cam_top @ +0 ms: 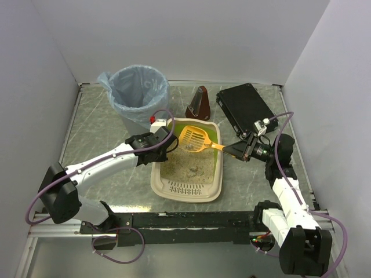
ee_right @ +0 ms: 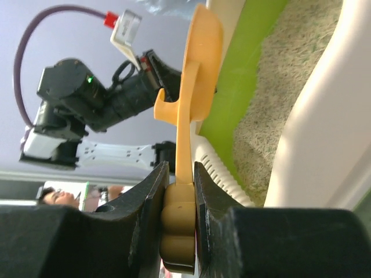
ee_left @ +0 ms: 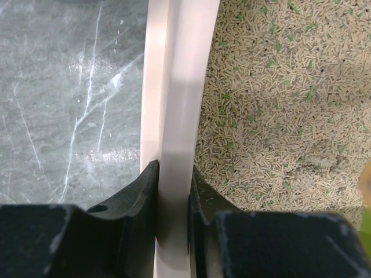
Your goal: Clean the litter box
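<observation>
The scoop's head is clear of the litter, so my left gripper will next move down gently and open to let go of the cream rim (cam_top: 156, 167) (ee_left: 175, 176) between its fingers.
The cream litter box (cam_top: 186, 190) lies at the table's middle, its green end wall at the far side and sandy litter (cam_top: 188, 165) inside. My left gripper (cam_top: 167, 142) is shut on the box's left rim, with one finger outside and one over the litter. In the left wrist view the left gripper (ee_left: 174, 174) pinches that rim (ee_left: 179, 87). My right gripper (cam_top: 236, 150) is shut on the handle of an orange slotted scoop (cam_top: 196, 139), whose head hangs above the litter at the far end. The right wrist view shows the right gripper (ee_right: 181, 171) clamping the scoop (ee_right: 200, 58) beside the green wall (ee_right: 243, 87).
A round bin lined with a blue bag (cam_top: 136, 92) stands at the back left. A flat black case (cam_top: 246, 107) lies at the back right, and a dark brown wedge-shaped thing (cam_top: 200, 104) stands between them. A pale clump (cam_top: 194, 169) sits in the litter.
</observation>
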Tool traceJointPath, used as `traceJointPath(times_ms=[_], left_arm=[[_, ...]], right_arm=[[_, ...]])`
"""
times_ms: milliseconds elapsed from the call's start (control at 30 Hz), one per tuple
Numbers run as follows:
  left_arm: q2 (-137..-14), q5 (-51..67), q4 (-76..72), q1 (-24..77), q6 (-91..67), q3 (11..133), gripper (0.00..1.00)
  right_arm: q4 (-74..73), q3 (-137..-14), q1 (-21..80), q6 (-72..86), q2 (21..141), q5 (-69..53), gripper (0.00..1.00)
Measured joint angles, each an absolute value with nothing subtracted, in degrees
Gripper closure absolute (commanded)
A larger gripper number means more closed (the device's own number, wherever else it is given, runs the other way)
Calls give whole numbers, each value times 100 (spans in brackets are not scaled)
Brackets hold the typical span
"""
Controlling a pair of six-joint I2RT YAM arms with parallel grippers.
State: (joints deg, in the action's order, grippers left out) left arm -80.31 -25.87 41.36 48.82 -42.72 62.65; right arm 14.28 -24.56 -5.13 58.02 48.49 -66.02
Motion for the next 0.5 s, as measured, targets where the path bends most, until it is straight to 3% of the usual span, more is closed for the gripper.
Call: traceJointPath(times_ms=[100,133,167,333,367,433,500], left_arm=[[-8018,-2580,3992,4849,-4283,6090,97],[-8018,-2574,3962,4838,-4298,6031,94],[-8018,-2571,3938,4827,-4322,5994,85],[-8007,-2558,3802,4794,-4383,5867,78],[-8005,-2543,3760,4786,-4414,5826,70],[-8005,-2530,3710,4781,-4471,5767,66],[-8005,-2512,3682,4779,-4563,5749,48]], right_arm=[[1118,-2639,-513,5546,4842,-6525,100],[1050,-2661,-513,5452,4842,-6514,100],[893,-2692,-513,5339,4842,-6466,100],[242,-2775,-504,4936,4862,-6189,100],[154,-2788,-484,4912,4880,-6160,100],[-163,-2875,-432,4762,4893,-5975,100],[-543,-3050,-340,4525,4884,-5734,100]])
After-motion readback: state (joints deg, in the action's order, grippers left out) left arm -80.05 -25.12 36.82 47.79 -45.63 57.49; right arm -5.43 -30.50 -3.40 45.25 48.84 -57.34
